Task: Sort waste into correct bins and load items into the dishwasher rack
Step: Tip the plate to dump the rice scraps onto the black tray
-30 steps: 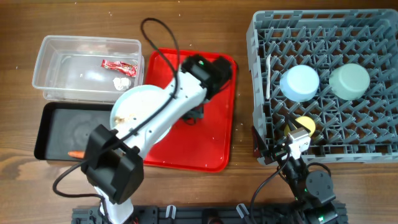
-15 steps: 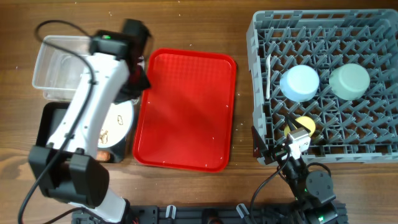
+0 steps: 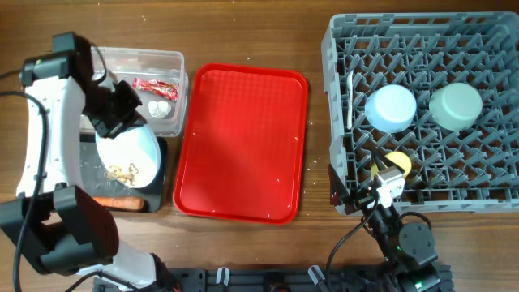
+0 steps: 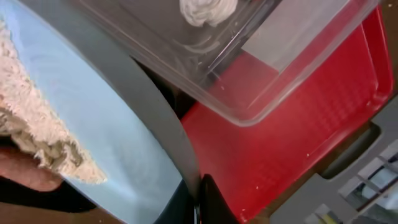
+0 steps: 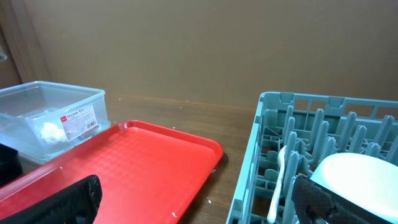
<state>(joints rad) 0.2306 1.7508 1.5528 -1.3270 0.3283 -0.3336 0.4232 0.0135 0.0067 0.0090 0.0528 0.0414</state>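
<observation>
My left gripper swings the plate (image 3: 130,150) upright to the rack's slots by the white spoon (image 3: 350,101) next and releases it. These slots lie right of my left gripper in the overhead view.
My left gripper (image 3: 128,122) is shut on the rim of the light blue plate (image 3: 130,150), holding it tilted over the black tray (image 3: 151,188). The carrot (image 3: 117,201) lies in that tray. In the left wrist view pale scraps (image 4: 28,127) cling to the plate (image 4: 106,130). The clear tub (image 3: 97,65) holds the red wrapper (image 3: 154,85) and the tissue (image 3: 160,107). The rack (image 3: 486,49) carries a blue bowl (image 3: 391,107), a green bowl (image 3: 456,105), a yellow cup (image 3: 397,164) and a white spoon (image 3: 350,101). My right gripper (image 5: 205,205) hangs open by the rack's front left corner.
The red serving tray (image 3: 239,142) lies bare between the bins and the rack, with a few crumbs on it. Cables trail from both arm bases along the table's front edge.
The left arm has swung the plate off the red tray and leftward over the black tray, tilting it. Scraps still lie on the plate. The right arm has not moved.
</observation>
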